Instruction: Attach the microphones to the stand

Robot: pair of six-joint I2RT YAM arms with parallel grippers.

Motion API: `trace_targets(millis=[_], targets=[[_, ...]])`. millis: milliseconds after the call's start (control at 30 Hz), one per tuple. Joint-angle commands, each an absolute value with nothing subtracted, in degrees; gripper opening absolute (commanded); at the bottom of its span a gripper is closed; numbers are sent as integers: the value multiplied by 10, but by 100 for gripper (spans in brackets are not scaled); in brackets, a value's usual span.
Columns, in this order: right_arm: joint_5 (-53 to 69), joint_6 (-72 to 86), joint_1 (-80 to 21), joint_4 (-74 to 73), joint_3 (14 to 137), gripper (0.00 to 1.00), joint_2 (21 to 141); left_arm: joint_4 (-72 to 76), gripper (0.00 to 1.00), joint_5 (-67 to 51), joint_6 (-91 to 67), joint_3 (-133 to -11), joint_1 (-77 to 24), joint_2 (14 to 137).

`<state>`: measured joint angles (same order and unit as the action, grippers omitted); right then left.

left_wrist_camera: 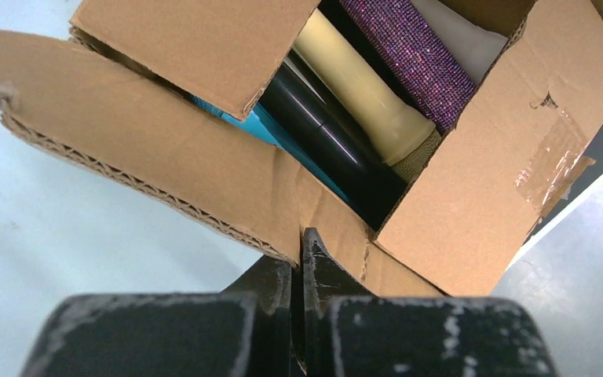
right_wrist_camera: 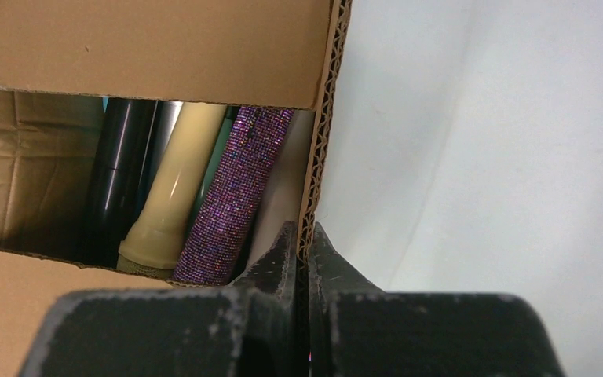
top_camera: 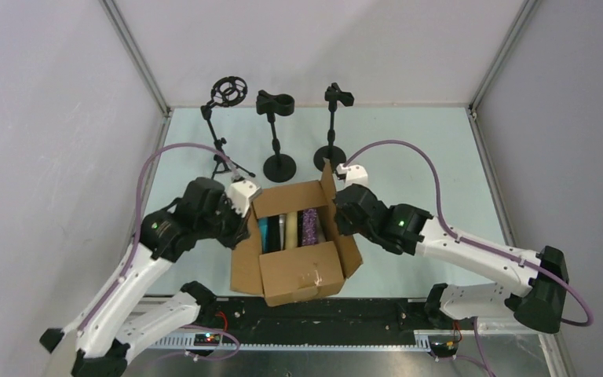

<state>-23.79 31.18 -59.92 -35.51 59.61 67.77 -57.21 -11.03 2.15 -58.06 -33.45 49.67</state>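
My right gripper shifts the box's gripped side [top_camera: 331, 209] to the left in the top view next and releases it, since the open box [top_camera: 302, 275] lies that way.
A brown cardboard box [top_camera: 302, 275] sits at the table's near middle with its flaps open. Inside lie the microphones: a glittery purple one [top_camera: 311, 226], a cream one [top_camera: 290, 232], a black one [left_wrist_camera: 326, 137] and a blue one [top_camera: 264, 233]. My left gripper [left_wrist_camera: 300, 250] is shut on the box's left flap [left_wrist_camera: 149, 169]. My right gripper [right_wrist_camera: 305, 245] is shut on the box's right flap [right_wrist_camera: 323, 118]. The purple [right_wrist_camera: 232, 196] and cream [right_wrist_camera: 171, 188] microphones show in the right wrist view. Three black stands rise at the back: a ring mount [top_camera: 228, 92], a clip stand [top_camera: 275, 106] and a clamp stand [top_camera: 336, 98].
White walls with metal posts close in the table on the left, back and right. The stands' round bases [top_camera: 279, 167] and a tripod foot [top_camera: 228, 162] stand just behind the box. A black strip [top_camera: 322, 310] runs along the near edge.
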Motion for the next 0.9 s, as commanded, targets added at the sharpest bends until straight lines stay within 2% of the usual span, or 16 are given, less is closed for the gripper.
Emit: trace_targets(millis=[0,133,200,233,333,400,500,633,700,733,767,867], targets=[[-144,337,-618,-266,627,0,695,-564,0,-104,106,-581,-325,421],[-143,346,-621,-252,627,0,706,-564,2,-88,104,-585,-293,395],[-162,352,-624,-262,627,0,710,-562,24,-46,125,-588,-293,404],[-170,355,-626,-272,627,0,712,-554,42,-15,136,-587,-293,411],[-204,366,-636,-292,626,0,714,-549,53,95,162,-585,-293,455],[-216,368,-647,-298,626,0,716,-543,59,108,181,-593,-293,463],[-223,371,-661,-297,624,0,717,-532,71,83,198,-635,-293,455],[-232,372,-669,-292,624,0,718,-530,81,-3,235,-736,-293,461],[-234,372,-671,-286,624,0,717,-530,89,-62,258,-794,-294,471],[-234,372,-671,-282,624,0,717,-530,97,-83,270,-824,-297,475],[-234,372,-673,-280,624,0,717,-530,98,-126,276,-835,-299,483],[-239,374,-675,-278,624,0,713,-530,100,-152,315,-820,-351,496]])
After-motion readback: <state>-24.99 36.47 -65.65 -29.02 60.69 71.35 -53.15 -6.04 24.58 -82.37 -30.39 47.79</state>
